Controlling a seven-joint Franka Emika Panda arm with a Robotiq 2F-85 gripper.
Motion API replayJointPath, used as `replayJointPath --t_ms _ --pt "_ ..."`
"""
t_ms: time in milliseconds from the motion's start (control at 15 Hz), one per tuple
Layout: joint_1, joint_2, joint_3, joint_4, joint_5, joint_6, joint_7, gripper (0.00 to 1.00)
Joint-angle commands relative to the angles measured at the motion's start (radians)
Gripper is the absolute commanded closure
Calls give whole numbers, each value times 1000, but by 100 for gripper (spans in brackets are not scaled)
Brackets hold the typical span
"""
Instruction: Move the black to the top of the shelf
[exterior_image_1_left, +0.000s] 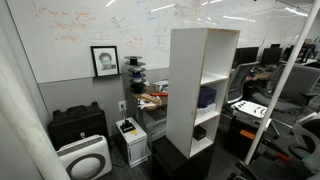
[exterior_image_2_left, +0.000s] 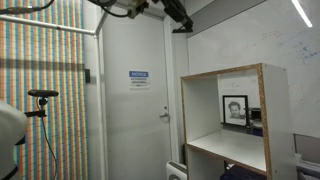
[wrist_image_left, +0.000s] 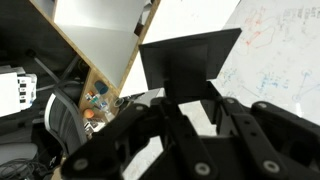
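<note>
My gripper should first move outward over the flat top of the shelf, then down, to get the flat black object onto it.
In the wrist view my gripper is shut on a flat black object that stands up between the fingers. The white shelf with wood-coloured edges lies below and to the left. In an exterior view the gripper hangs near the ceiling, above and left of the shelf's flat top. In the other exterior view the tall white shelf stands mid-room, and the gripper is out of view there.
A whiteboard wall with a framed portrait stands behind the shelf. A black case and a white air purifier sit on the floor. A door is left of the shelf. Desks and chairs stand beyond.
</note>
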Motion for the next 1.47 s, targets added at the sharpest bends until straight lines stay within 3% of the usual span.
replayJointPath --t_ms 0,267,533,1000,1067,1200,1400 --pt "-104 217 39 207 82 -7 -34 82" --pt "-157 375 94 311 68 0 0 82" --pt "-153 501 130 401 47 -16 30 83" --pt "-137 629 122 458 39 -49 30 81" --pt "-135 639 118 455 45 -58 23 44" --pt "-133 646 114 449 44 -66 22 36" --pt "-130 622 112 437 43 -76 18 13"
